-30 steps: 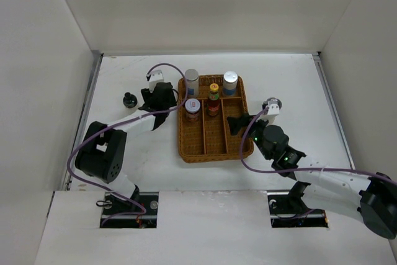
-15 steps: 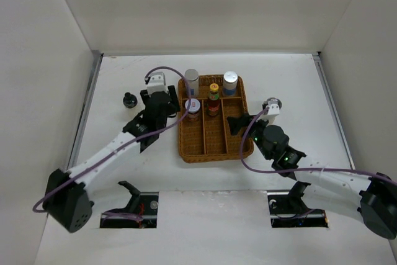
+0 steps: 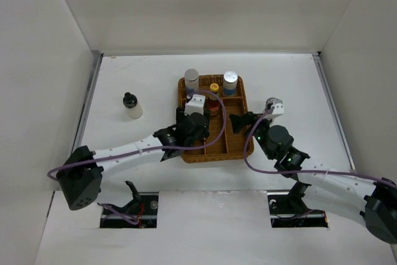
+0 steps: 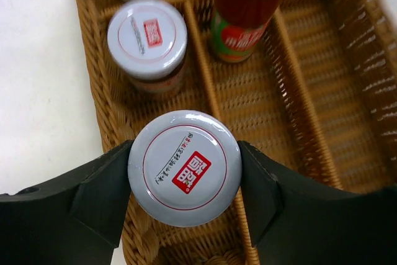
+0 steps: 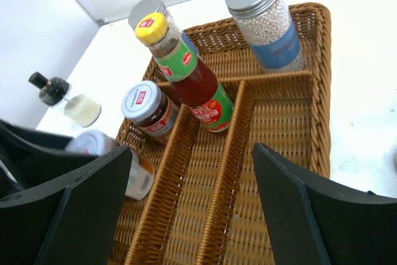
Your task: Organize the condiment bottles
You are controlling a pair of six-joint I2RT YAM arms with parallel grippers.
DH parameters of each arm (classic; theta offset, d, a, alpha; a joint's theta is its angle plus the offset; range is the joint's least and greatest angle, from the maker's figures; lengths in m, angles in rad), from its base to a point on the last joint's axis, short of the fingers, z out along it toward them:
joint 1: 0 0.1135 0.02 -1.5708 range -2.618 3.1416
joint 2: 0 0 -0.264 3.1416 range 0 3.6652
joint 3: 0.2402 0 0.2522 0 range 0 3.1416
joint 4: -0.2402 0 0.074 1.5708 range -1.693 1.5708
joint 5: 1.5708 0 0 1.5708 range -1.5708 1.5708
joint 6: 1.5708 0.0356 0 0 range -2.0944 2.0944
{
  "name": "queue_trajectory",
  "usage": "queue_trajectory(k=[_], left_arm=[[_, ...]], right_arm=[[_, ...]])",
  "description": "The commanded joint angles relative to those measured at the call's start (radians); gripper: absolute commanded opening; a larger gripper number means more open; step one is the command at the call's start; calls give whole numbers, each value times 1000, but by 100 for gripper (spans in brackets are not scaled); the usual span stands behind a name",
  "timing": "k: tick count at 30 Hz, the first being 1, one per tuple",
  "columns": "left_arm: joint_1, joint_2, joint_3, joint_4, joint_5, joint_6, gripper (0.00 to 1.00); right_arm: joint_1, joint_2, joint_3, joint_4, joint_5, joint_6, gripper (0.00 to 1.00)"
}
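Note:
I will next move my left gripper down and slightly back and release the jar onto the near bottom of the basket's section, because the matching jar already fills the section's far part.
My left gripper (image 4: 184, 175) is shut on a white-lidded brown jar (image 4: 184, 167), holding it over the near end of the wicker basket's left compartment (image 4: 108, 100). In the top view the left gripper (image 3: 188, 128) covers that jar. A second matching jar (image 4: 147, 38) stands further back in the same compartment. The red sauce bottle (image 5: 193, 82) with a yellow cap stands in the middle lane. Two silver-topped shakers (image 5: 263, 20) (image 3: 191, 79) stand at the basket's back. My right gripper (image 5: 191, 153) hangs open over the basket's right half (image 3: 239, 120), holding nothing.
A black-capped pale shaker (image 3: 130, 105) stands on the table left of the basket. A grey-capped shaker (image 3: 270, 101) stands right of the basket, beside my right wrist. White walls enclose the table on three sides.
My left arm has swung right from the table beside the basket to above its left compartment, carrying the jar. The right arm has barely moved.

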Motion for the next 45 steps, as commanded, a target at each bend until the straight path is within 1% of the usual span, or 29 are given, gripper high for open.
queue_trajectory(k=[1, 3, 7, 9, 11, 12, 13, 14, 16, 18, 20, 22, 23, 24, 25, 29, 32, 35, 39, 41, 45], left_arm=[[-30, -2, -19, 101, -85, -52, 33], [-37, -5, -43, 104, -108, -67, 33], [-45, -16, -100, 105, -111, -108, 32], [-48, -3, -125, 115, -105, -142, 35], [-54, -2, -148, 134, -100, -159, 46], [-56, -5, -157, 142, -103, -161, 53], [-57, -17, -166, 142, -111, -164, 64], [-54, -29, -169, 138, -115, -167, 72], [-47, -64, -166, 130, -122, -162, 80], [-39, -112, -148, 109, -138, -151, 85], [-19, -169, -125, 86, -181, -136, 87], [34, -216, -114, 75, -207, -116, 87], [83, -232, -109, 69, -211, -105, 87], [147, -238, -108, 61, -208, -99, 88], [236, -233, -102, 46, -197, -93, 88], [483, -177, -74, 39, -169, -64, 89], [606, -102, -47, 73, -123, -36, 89], [685, -40, -28, 96, -70, -33, 88], [746, 12, -19, 153, -40, -26, 88], [766, 44, 3, 168, 1, -4, 88], [794, 92, 30, 193, 26, 7, 87]], right_arm=[[-7, -20, -6, 40, 20, 3, 85], [-5, -18, -4, 40, 24, 1, 85], [-7, -9, -1, 40, 24, 1, 85], [-7, -9, -1, 40, 25, 0, 86], [-7, -9, -3, 40, 25, 1, 86], [-5, -11, -3, 40, 25, 1, 86], [-5, -11, -3, 40, 25, 0, 86], [-5, -11, -3, 40, 25, 0, 86], [-8, -9, -3, 40, 25, 0, 86], [-7, -8, -1, 40, 25, 0, 86], [-7, -9, -1, 40, 25, 0, 86], [-7, -9, -3, 40, 24, 1, 86], [-7, -9, -3, 40, 22, 3, 86], [-7, -9, -3, 40, 22, 3, 86], [-7, -8, -3, 40, 22, 3, 86], [-5, -6, -3, 40, 19, 6, 87], [-5, -3, -1, 45, 19, 6, 88], [-2, -4, -1, 45, 14, 7, 88], [2, -5, -1, 46, 13, 9, 89], [2, 0, 0, 48, 11, 9, 89], [10, 11, 5, 46, -3, 9, 90]])
